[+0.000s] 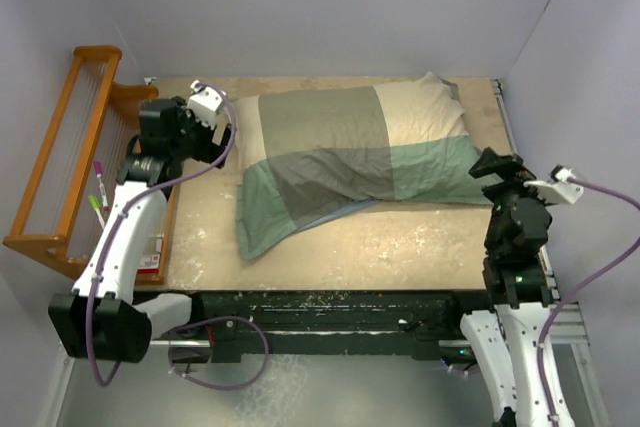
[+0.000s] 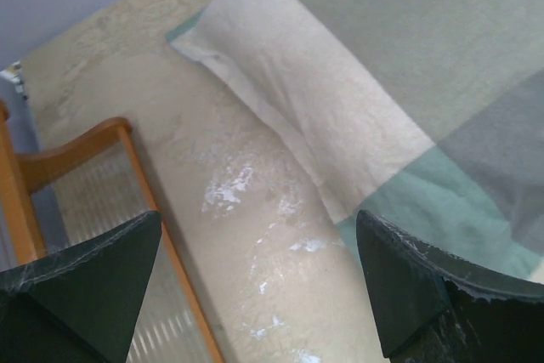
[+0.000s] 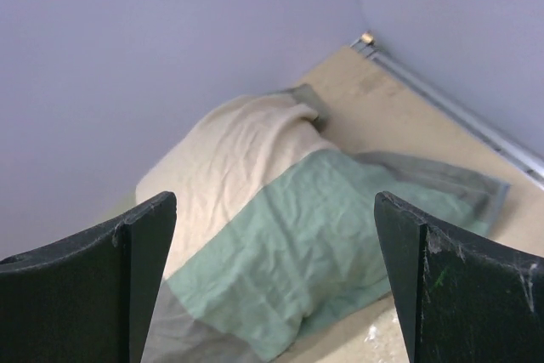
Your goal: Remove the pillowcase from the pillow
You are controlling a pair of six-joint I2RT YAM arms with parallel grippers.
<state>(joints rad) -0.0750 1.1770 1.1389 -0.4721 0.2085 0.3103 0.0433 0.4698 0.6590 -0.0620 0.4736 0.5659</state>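
Observation:
My right gripper next reaches down and across to the crease of the pillowcase's green fold by the cream part. That crease is below the gripper and to its left in the top view.
The pillowcase point(image 1: 350, 152), colour-blocked sage green, grey-olive, cream and teal, lies across the back of the table. It bulges over the pillow, which is hidden inside it. Its near-left part point(image 1: 262, 219) lies flat, with a pale blue inside edge showing. My left gripper point(image 1: 215, 132) is open and empty, just left of the case's cream left edge point(image 2: 289, 99); in its wrist view the gripper point(image 2: 257, 218) hangs over bare table. My right gripper point(image 1: 490, 162) is open and empty at the case's right end; in its wrist view the gripper point(image 3: 274, 201) frames the teal and cream blocks point(image 3: 297, 235).
A wooden rack point(image 1: 60, 167) stands along the left edge and also shows in the left wrist view point(image 2: 93, 146). Markers point(image 1: 98, 187) and a red and white card point(image 1: 152, 252) lie by it. Walls close in at the back and both sides.

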